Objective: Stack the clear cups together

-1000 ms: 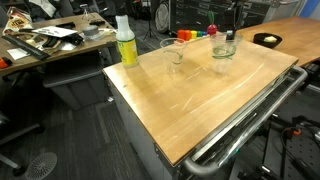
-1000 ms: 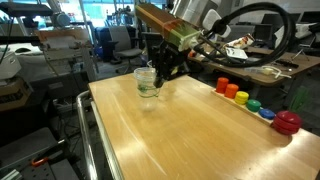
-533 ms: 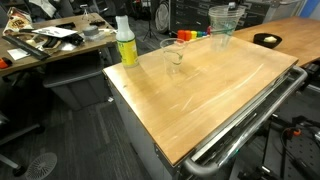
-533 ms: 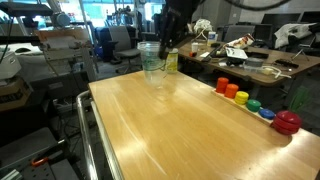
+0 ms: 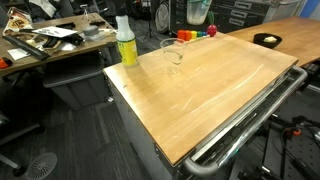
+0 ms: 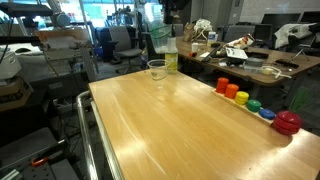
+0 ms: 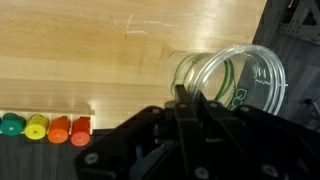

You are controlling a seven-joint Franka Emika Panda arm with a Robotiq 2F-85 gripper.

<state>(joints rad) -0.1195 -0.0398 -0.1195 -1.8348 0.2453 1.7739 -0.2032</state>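
The second cup in the gripper hangs high and off-center, so the robot needs to shift it toward the standing clear cup next, then lower it over its open top (image 7: 190, 70).
One clear cup (image 5: 173, 52) stands upright on the wooden table (image 5: 210, 90), near the yellow-green bottle; it also shows in an exterior view (image 6: 157, 69). My gripper (image 7: 185, 102) is shut on a second clear cup (image 7: 238, 78) and holds it high in the air. That held cup shows at the top edge of an exterior view (image 5: 198, 11) and hangs just above the standing cup in an exterior view (image 6: 160, 42). The gripper itself is mostly out of frame in both exterior views.
The yellow-green bottle with a white top (image 5: 126, 40) stands at the table's corner (image 6: 172, 60). A row of coloured blocks (image 6: 240, 97) lines one table edge (image 7: 45, 127). A metal rail (image 5: 250, 115) runs along the front. Desks and chairs surround the table.
My gripper has lifted the clear cup off the table, risen out of the frame top, and carried it toward the standing cup. The standing cup and bottle have not moved.
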